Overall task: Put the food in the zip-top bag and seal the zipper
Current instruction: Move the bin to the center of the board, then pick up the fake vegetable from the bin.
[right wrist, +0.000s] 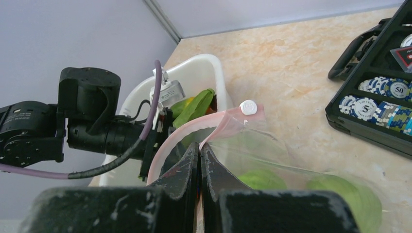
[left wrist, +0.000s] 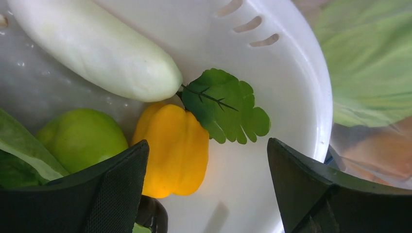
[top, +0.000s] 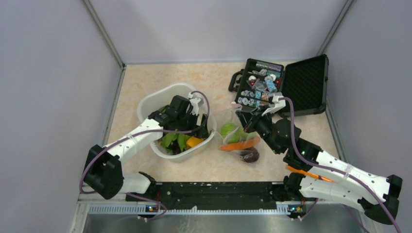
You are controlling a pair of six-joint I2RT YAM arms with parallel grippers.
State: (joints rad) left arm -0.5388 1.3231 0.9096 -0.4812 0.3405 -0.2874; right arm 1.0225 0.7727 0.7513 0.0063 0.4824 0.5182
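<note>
The radish lies at a slant to the left gripper's fingers, so the left gripper needs to move outward past the yellow pepper [left wrist: 175,150] next, turn and go down around the white radish [left wrist: 97,48].
The clear zip-top bag [top: 232,120] lies right of the white tub [top: 160,97], mouth toward the tub. It holds a green cabbage [top: 227,129] and an orange carrot [top: 240,144]; a dark purple piece [top: 249,155] sits at its near end. My right gripper [right wrist: 199,145] is shut on the pink zipper [right wrist: 194,127] edge and holds the mouth up. My left gripper [left wrist: 206,145] is open and empty inside the tub [left wrist: 272,63], just above a yellow pepper [left wrist: 175,150], next to a white radish [left wrist: 97,48], a green round piece [left wrist: 82,138] and a leaf [left wrist: 223,104].
An open black case [top: 303,85] with blue-and-white chips stands at the back right, close behind my right gripper [top: 245,124]. Grey walls close in the table on three sides. The zipper's white slider [right wrist: 248,107] sits at the far end of the strip.
</note>
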